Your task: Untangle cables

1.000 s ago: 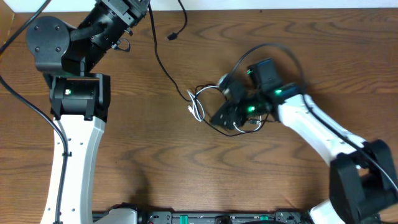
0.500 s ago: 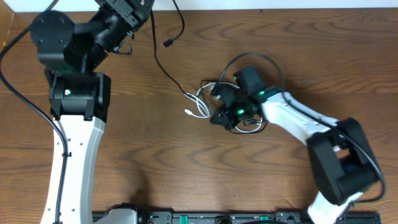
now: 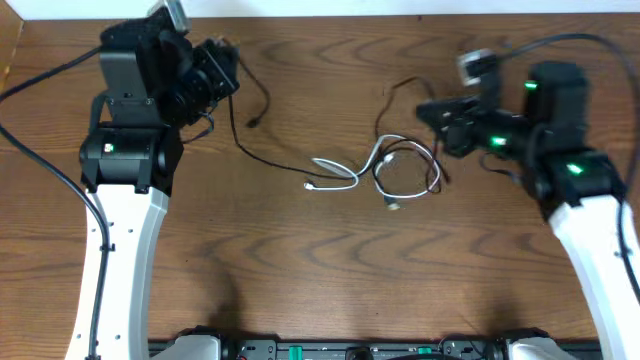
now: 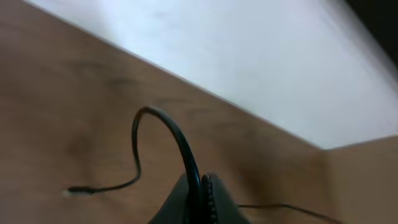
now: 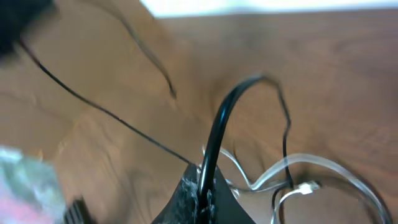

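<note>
My left gripper should go down and back, and there it should release the black cable [image 3: 272, 159] on the bare tabletop below, clear of the white loops.
The white cable [image 3: 345, 176] lies in loops at the table's middle, crossing the black cable [image 3: 272, 159]. The black cable stretches between both grippers and coils beside the white loops. My left gripper [image 3: 228, 72] is at the back left, shut on the black cable [image 4: 186, 152]. From it the cable arcs up and drops to a small plug [image 4: 78, 189]. My right gripper [image 3: 425, 108] is at the back right, above the loops, also shut on the black cable [image 5: 217, 127]. In the right wrist view the white cable [image 5: 326, 165] and its plug [image 5: 308, 185] lie just beyond my right gripper [image 5: 202, 190].
The table's far edge [image 3: 330, 17] meets a white wall. A light wooden side panel [image 4: 364, 180] stands at the table's left end. Thick black arm wires [image 3: 40, 170] hang beside the left arm. A black rail [image 3: 350, 350] runs along the front edge.
The right gripper shut on the black cable at the tangle and pulled back and to the right. The left arm swung down and toward the front. The tangle has spread into looser loops.
</note>
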`<state>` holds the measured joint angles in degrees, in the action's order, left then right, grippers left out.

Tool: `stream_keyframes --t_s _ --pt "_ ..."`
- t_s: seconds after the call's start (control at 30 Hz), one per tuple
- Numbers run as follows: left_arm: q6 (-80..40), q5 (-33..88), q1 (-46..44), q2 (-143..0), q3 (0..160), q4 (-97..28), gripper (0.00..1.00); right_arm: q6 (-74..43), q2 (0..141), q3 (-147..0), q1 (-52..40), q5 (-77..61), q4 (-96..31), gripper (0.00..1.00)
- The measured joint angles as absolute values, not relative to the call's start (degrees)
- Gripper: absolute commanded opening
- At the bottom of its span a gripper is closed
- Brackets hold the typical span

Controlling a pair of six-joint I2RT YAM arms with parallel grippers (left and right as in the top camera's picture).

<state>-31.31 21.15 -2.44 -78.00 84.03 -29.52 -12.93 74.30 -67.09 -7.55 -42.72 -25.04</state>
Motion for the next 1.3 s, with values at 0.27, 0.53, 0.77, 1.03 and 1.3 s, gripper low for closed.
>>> stream_keyframes --t_s 0.27,0.53,0.77,1.03,1.3 --pt "-21.69 14.76 -2.44 -78.0 84.03 -38.98 0.07 -25.1 65.54 -68.9 3.18 -43.4 -17.12 0.01" --pt "-15.9 14.0 -2.46 -79.48 84.03 -46.7 0.08 -28.91 66.63 -83.74 7.07 -43.81 -22.61 0.01" --pt "-13.02 13.98 -2.46 -83.85 84.03 -48.88 0.42 -28.88 70.89 -94.08 6.72 -43.03 -30.33 0.01" --pt "-5.15 20.88 -5.06 -87.31 84.03 -48.97 0.77 -27.38 74.26 -94.76 3.9 -42.57 -43.7 0.01" --pt "5.67 33.89 -10.72 -91.31 84.03 -47.03 0.78 -26.52 74.59 -94.76 3.62 -42.46 -46.13 0.01"
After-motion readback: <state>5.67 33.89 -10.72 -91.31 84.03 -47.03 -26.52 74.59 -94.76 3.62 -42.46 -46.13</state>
